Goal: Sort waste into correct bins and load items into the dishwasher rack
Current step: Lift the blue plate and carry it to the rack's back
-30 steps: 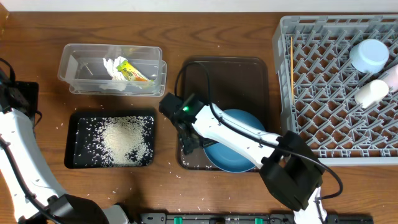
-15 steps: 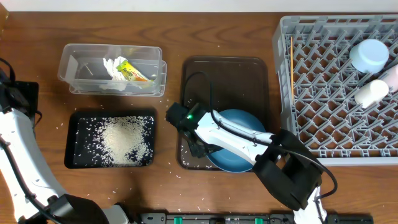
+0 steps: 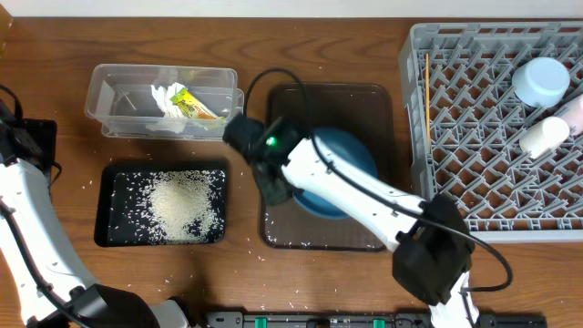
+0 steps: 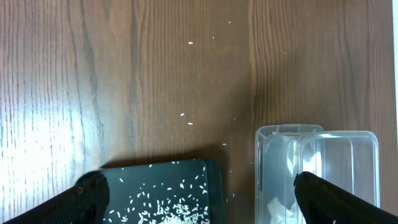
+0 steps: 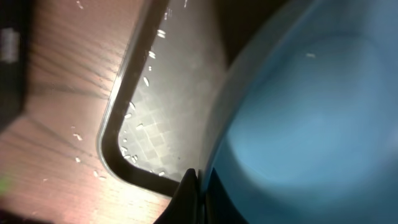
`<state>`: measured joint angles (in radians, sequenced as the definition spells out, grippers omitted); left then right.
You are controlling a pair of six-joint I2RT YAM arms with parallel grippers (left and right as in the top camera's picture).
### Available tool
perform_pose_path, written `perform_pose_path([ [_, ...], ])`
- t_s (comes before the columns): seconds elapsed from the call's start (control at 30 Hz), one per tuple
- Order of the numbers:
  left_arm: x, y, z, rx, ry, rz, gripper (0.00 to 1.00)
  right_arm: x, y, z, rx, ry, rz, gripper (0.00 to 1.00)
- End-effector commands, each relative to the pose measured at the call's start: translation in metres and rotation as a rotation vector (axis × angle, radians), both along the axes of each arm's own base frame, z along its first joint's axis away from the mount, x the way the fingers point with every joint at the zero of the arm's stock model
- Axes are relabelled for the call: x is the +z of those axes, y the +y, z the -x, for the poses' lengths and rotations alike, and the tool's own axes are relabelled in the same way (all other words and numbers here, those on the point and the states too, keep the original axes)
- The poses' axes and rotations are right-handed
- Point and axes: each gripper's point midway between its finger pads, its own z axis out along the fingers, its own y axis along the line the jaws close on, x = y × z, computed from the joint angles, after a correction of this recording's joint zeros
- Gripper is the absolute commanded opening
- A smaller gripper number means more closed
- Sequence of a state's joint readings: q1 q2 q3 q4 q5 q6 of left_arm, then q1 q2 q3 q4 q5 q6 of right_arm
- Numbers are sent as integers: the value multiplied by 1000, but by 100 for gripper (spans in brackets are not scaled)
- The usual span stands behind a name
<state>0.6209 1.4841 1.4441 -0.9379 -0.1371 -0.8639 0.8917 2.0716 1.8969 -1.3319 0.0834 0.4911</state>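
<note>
I will next move my right gripper up and over the grey rack (image 3: pixel 474 137), tilt it, and let go of the dark blue bowl between the chopstick and the light blue bowl (image 3: pixel 475 84), where the rack's wires are empty.
My right gripper (image 3: pixel 277 185) is shut on the left rim of the large dark blue bowl (image 3: pixel 342 171), which hangs over the brown serving tray (image 3: pixel 328 232). In the right wrist view one finger is inside and one outside the bowl (image 5: pixel 311 112) rim, at the gripper (image 5: pixel 200 186). The snack wrapper (image 3: pixel 193 103) lies in the clear tub (image 3: pixel 118 105). Rice (image 3: pixel 182 205) is heaped in the black tray (image 3: pixel 114 232). The grey rack (image 3: pixel 474 137) holds a chopstick (image 3: pixel 427 96), a light blue bowl (image 3: pixel 541 80), a white cup (image 3: pixel 544 135) and a pink cup (image 3: pixel 576 109). My left gripper (image 4: pixel 202 199) is open, above the table to the left of both bins.
Stray rice grains are scattered on the wood (image 4: pixel 186 118) and in the brown tray's corner (image 5: pixel 134 146). In the left wrist view the black tray (image 4: pixel 161 180) and the clear tub (image 4: pixel 336 168) lie side by side at the bottom. The rack's near wall (image 3: pixel 412 128) rises beside the brown tray.
My right gripper has closed on the bowl's rim. The bowl has moved from the near end of the brown tray toward its middle. The left arm has not moved.
</note>
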Motion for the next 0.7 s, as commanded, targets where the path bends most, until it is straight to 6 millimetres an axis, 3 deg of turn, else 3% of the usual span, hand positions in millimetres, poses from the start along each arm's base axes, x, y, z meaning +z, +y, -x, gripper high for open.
perform_pose_path([
  [0.0, -1, 2, 1, 2, 11, -1, 97, 49, -26, -57, -43, -147, -15, 1],
  [0.17, -1, 2, 1, 2, 11, -1, 98, 110, -89, -121, -159, -231, -114, 1],
  [0.33, -1, 2, 1, 2, 11, -1, 97, 147, -135, -166, -72, -222, -459, 1],
  [0.53, -1, 2, 1, 2, 11, -1, 98, 175, -198, -205, -73, -286, -848, 1],
  [0.67, -1, 2, 1, 2, 11, -1, 98, 195, -228, -217, -6, -368, -1087, 1],
])
